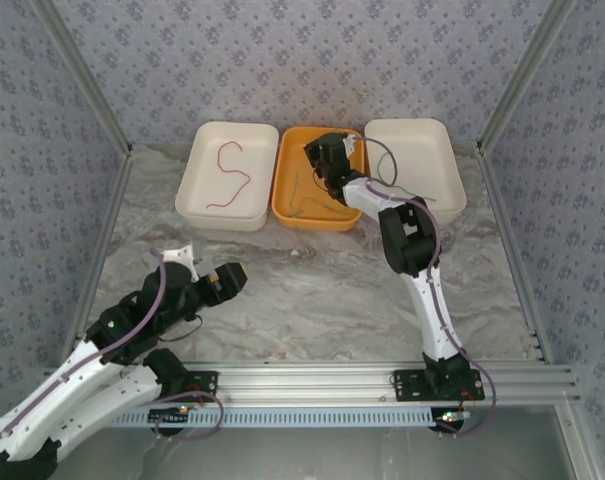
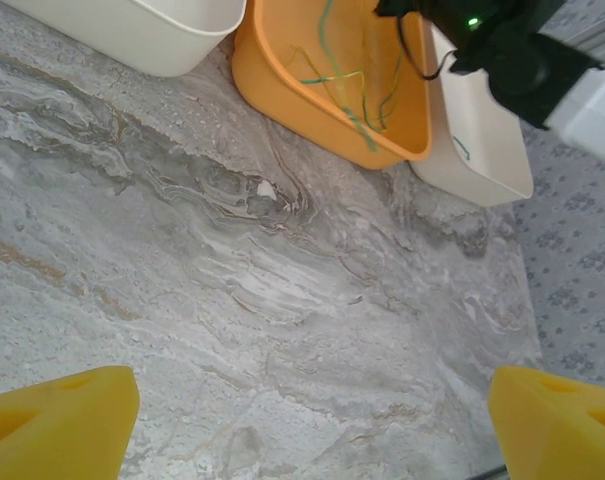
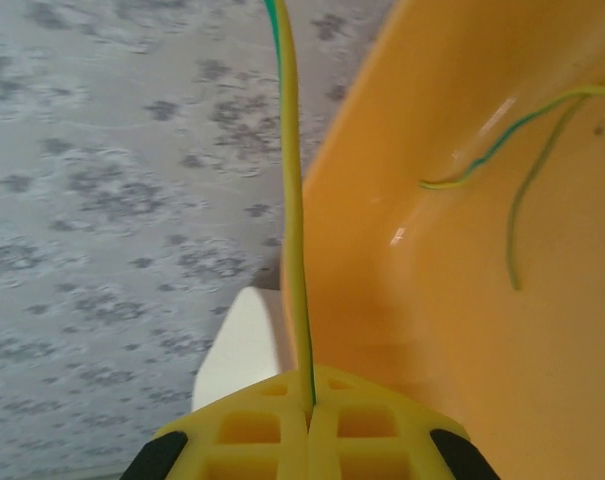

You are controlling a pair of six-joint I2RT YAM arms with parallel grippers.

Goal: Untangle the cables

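My right gripper, its fingers close beside the orange tray's side, shifts away from it next, over the open tray bottom, and releases the yellow-green cable (image 3: pixel 293 200).
A red cable (image 1: pixel 229 172) lies curled in the left white tray (image 1: pixel 198 196). Several thin yellow-olive and green cables (image 2: pixel 347 92) lie tangled in the orange tray (image 1: pixel 288 205). My right gripper (image 1: pixel 329 160) hangs over that tray, shut on a yellow-green cable (image 3: pixel 293 200) that runs straight up from its closed fingertips (image 3: pixel 342 425). More strands (image 3: pixel 517 135) lie against the orange tray wall (image 3: pixel 462 320). My left gripper (image 1: pixel 208 268) hovers high over the marble table, wide open, its yellow fingers (image 2: pixel 57 420) far apart with nothing between them.
A second white tray (image 1: pixel 422 135) stands right of the orange one, with a short green strand (image 2: pixel 462 150) inside. The right arm (image 2: pixel 512 45) reaches over the orange tray. Patterned walls and metal rails enclose the table (image 1: pixel 312 290).
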